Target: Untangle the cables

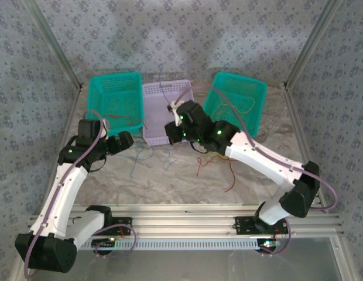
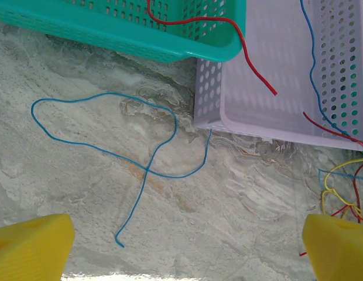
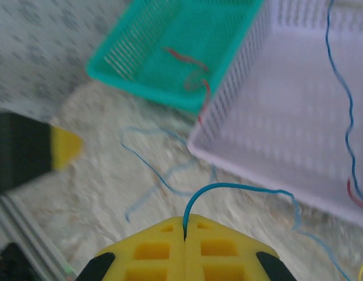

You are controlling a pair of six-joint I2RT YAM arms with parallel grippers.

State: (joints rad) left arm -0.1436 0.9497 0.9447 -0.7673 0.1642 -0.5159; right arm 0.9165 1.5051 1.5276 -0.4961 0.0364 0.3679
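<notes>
A blue cable lies over the far part of the lilac basket, so my right gripper will next carry the blue cable's end outward over that part and then lower to let go of it.
The cables are thin red, blue and yellow wires. One blue cable (image 2: 147,170) lies in a loose loop on the table under my left gripper (image 2: 187,246), which hangs open above it with nothing between its yellow fingers (image 2: 35,246). My right gripper (image 3: 185,225) is shut on the end of another blue cable (image 3: 240,186), which arcs right toward the lilac basket (image 3: 228,117). From above, the right gripper (image 1: 170,127) is at that basket's near edge and the left gripper (image 1: 126,140) is just left of it. A red and yellow tangle (image 2: 339,199) lies to the right.
Three baskets stand in a row at the back: teal (image 1: 114,79), lilac (image 1: 167,88) and a tilted teal one (image 1: 240,79). A red wire (image 2: 228,23) hangs from the left teal basket into the lilac one. Loose red wires (image 1: 228,170) lie mid-table.
</notes>
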